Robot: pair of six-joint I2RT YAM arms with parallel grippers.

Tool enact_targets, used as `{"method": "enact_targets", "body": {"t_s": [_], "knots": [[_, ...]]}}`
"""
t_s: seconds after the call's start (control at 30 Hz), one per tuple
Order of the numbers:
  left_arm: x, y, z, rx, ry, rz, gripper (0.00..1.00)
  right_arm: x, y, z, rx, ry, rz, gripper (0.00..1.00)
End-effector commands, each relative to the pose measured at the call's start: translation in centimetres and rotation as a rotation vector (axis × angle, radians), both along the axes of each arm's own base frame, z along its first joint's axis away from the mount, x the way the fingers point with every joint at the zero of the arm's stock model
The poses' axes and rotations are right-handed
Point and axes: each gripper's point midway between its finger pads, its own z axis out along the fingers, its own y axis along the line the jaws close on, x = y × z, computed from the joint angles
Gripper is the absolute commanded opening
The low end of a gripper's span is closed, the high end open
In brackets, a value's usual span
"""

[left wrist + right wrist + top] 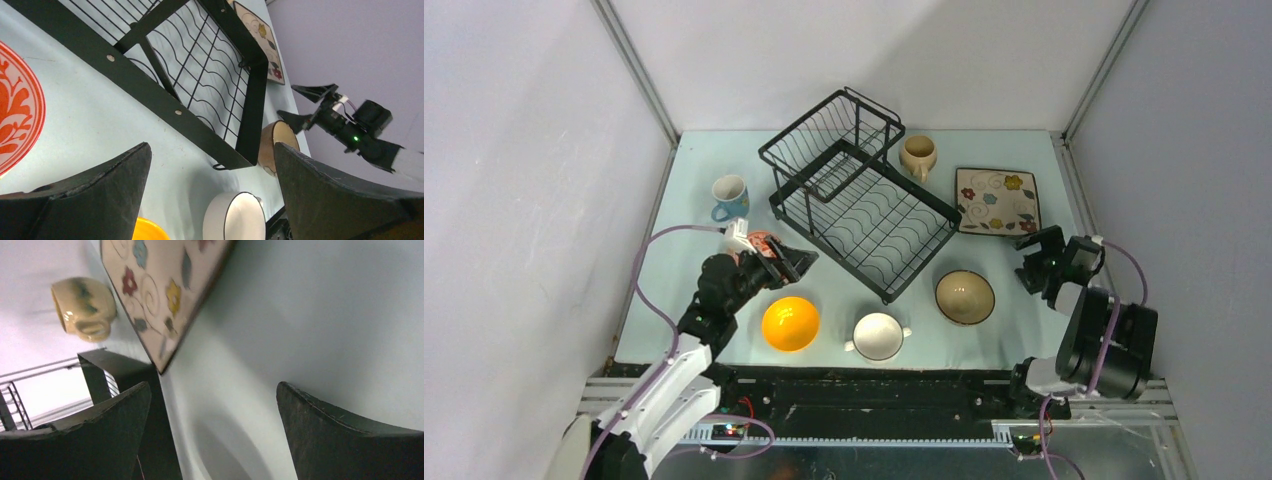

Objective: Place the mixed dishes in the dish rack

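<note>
I will move my right gripper outward to bring its open fingers around the near corner of the square floral plate [996, 200], because that corner is just outward.
The black wire dish rack [864, 205] stands empty at mid-table. Around it lie the blue mug [729, 197], beige mug [918, 155], square floral plate [996, 200], tan bowl [965, 297], white two-handled bowl [878, 336] and orange-yellow bowl [790, 323]. The red-patterned plate [759, 242] is mostly hidden under my left wrist; it also shows in the left wrist view [15, 110]. My left gripper [796, 265] is open and empty beside the rack's near-left corner [235, 155]. My right gripper [1027, 258] is open and empty just in front of the floral plate [165, 280]. No cream round plate is in view.
Grey walls close in the table on the left, back and right. The table's front edge with the arm bases runs below the bowls. In the right wrist view the beige mug [82, 307] and a rack corner [115, 375] lie beyond the plate.
</note>
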Motion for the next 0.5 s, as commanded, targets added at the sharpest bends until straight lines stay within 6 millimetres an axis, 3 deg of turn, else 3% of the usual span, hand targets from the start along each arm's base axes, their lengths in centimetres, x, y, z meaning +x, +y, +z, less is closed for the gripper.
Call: {"method": "enact_targets", "body": {"t_s": [0.0, 0.27, 0.47], "knots": [[-0.5, -0.2, 1.9, 0.006, -0.101, -0.034, 0.99, 5.1, -1.7, 1.7, 0.029, -0.148, -0.038, 0.97], [-0.9, 1.0, 2.0, 0.03, -0.123, 0.025, 0.98, 8.7, -2.6, -1.2, 0.18, -0.191, -0.108, 0.88], [-0.8, 1.9, 2.1, 0.045, -0.139, 0.071, 0.98, 11.2, -4.0, -0.8, 0.136, -0.203, -0.138, 0.84]]}}
